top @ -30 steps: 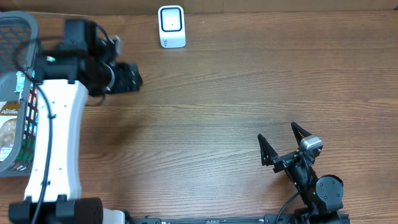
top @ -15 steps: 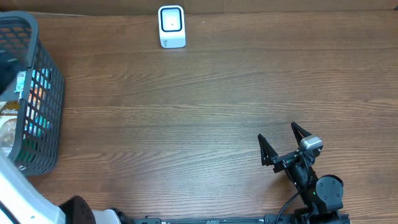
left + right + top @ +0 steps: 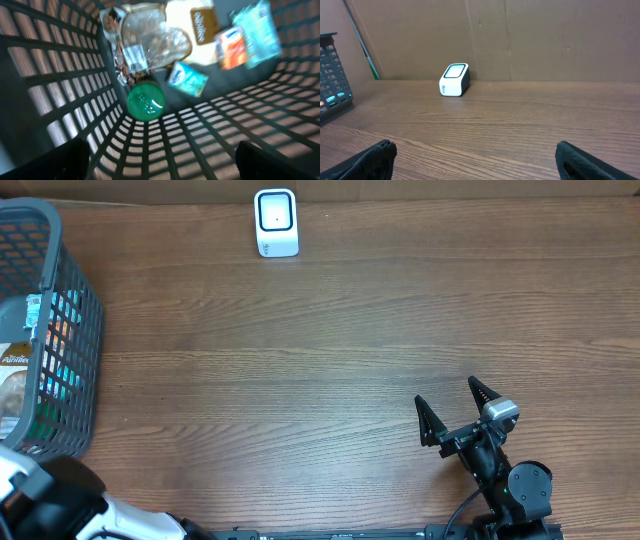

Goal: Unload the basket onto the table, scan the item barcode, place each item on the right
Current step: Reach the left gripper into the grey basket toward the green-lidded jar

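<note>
Below my left gripper, the bottle's green cap (image 3: 45, 420) (image 3: 146, 101) faces up in the basket's near corner, so I will bring the open fingertips down around that cap.
A dark mesh basket (image 3: 70, 310) stands at the table's left edge with several packaged items inside. The left wrist view looks down into the basket (image 3: 60, 75). It shows a green-capped bottle (image 3: 145, 102), a clear snack bag with a barcode label (image 3: 150, 45), a teal packet (image 3: 187, 80) and an orange-and-white pack (image 3: 231, 47). My left gripper (image 3: 162, 160) hangs open above them and holds nothing. The white scanner (image 3: 276, 222) stands at the table's far edge and shows in the right wrist view as the scanner (image 3: 455, 80). My right gripper (image 3: 445, 392) rests open and empty near the front right.
A brown cardboard wall (image 3: 530, 35) backs the table behind the scanner. Part of my left arm (image 3: 45, 500) shows at the front left corner, beside the basket. Bare wooden tabletop (image 3: 330, 350) lies between basket, scanner and right gripper.
My left arm has swung away from above the table beside the basket to the front left corner, uncovering the basket in the overhead view. The right arm has not moved.
</note>
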